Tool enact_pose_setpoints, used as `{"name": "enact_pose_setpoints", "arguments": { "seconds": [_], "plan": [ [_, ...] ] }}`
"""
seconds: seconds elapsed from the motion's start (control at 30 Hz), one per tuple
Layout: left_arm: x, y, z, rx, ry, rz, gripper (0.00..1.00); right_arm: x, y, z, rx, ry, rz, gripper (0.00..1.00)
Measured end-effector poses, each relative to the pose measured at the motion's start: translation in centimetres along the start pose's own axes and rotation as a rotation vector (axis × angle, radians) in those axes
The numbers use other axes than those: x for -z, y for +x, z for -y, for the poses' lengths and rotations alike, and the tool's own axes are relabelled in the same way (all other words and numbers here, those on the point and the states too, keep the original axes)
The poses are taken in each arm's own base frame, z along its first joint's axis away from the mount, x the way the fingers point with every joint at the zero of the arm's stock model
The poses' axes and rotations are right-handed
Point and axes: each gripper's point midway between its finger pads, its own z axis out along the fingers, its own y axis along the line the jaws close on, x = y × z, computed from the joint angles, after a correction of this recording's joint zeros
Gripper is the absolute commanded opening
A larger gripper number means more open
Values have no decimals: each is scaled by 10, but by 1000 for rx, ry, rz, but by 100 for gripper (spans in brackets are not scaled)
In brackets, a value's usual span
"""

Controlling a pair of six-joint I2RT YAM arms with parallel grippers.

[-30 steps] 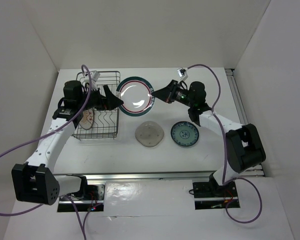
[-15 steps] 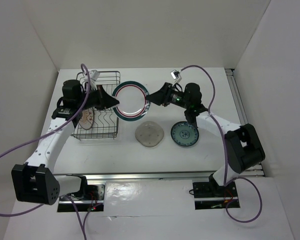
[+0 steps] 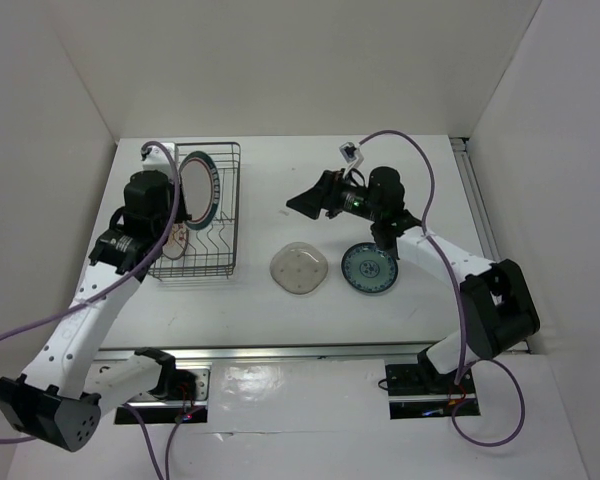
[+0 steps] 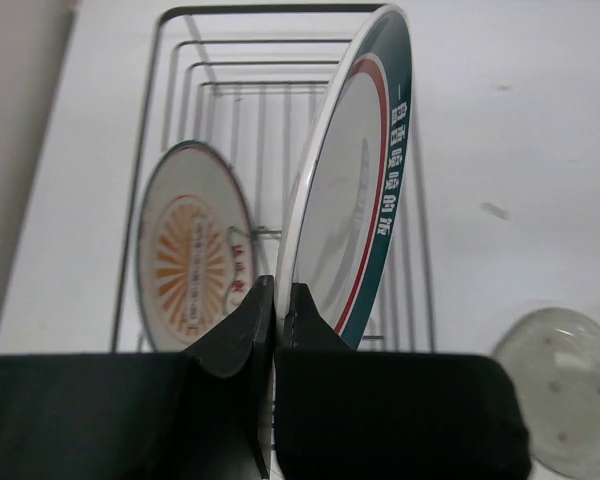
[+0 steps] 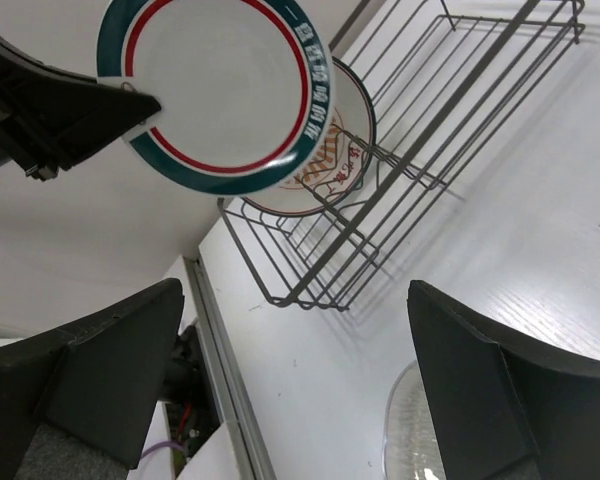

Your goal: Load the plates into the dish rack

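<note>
The rack's slot beside the orange sunburst plate is empty below the left gripper, so the left gripper will next lower the white plate on edge into that slot and release the white plate's rim.
My left gripper (image 3: 183, 196) (image 4: 275, 298) is shut on the rim of the white plate with a dark teal rim band (image 3: 199, 188) (image 4: 352, 200). It holds that plate on edge above the black wire dish rack (image 3: 202, 262) (image 4: 150, 200). An orange sunburst plate (image 3: 177, 238) (image 4: 192, 255) stands in the rack beside it. My right gripper (image 3: 298, 203) (image 5: 295, 300) is open and holds nothing, to the right of the rack. The translucent plate (image 3: 299, 268) and the teal-blue plate (image 3: 369, 267) lie flat on the table.
White walls enclose the table on the left, back and right. A metal rail (image 3: 475, 200) runs along the right edge. Purple cables loop from both arms. The translucent plate's edge (image 5: 400, 440) shows below my right gripper.
The left gripper shut on the banded plate and the right gripper let go and opened. The left arm carried the plate left over the rack, turned on edge.
</note>
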Motion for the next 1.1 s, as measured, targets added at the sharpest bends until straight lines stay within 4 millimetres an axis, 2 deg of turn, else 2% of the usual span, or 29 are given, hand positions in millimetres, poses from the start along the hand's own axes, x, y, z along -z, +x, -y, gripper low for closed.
{"name": "enact_pose_setpoints", "arguments": {
  "seconds": [0.23, 0.37, 0.63, 0.9, 1.1],
  "plan": [
    [-1, 13, -48, -98, -275, -46, 0, 10, 11, 19, -5, 59, -35, 100],
    [0, 19, -63, -131, -356, -55, 0, 19, 19, 25, -19, 81, -51, 100],
    [-12, 31, -70, -165, -424, -99, 0, 29, 22, 25, -21, 84, -52, 100],
    [-20, 39, -69, -175, -425, -119, 0, 34, 28, 32, -38, 95, -59, 100],
    [-29, 53, -68, -188, -423, -149, 0, 39, 25, 27, -33, 87, -49, 100]
  ]
}}
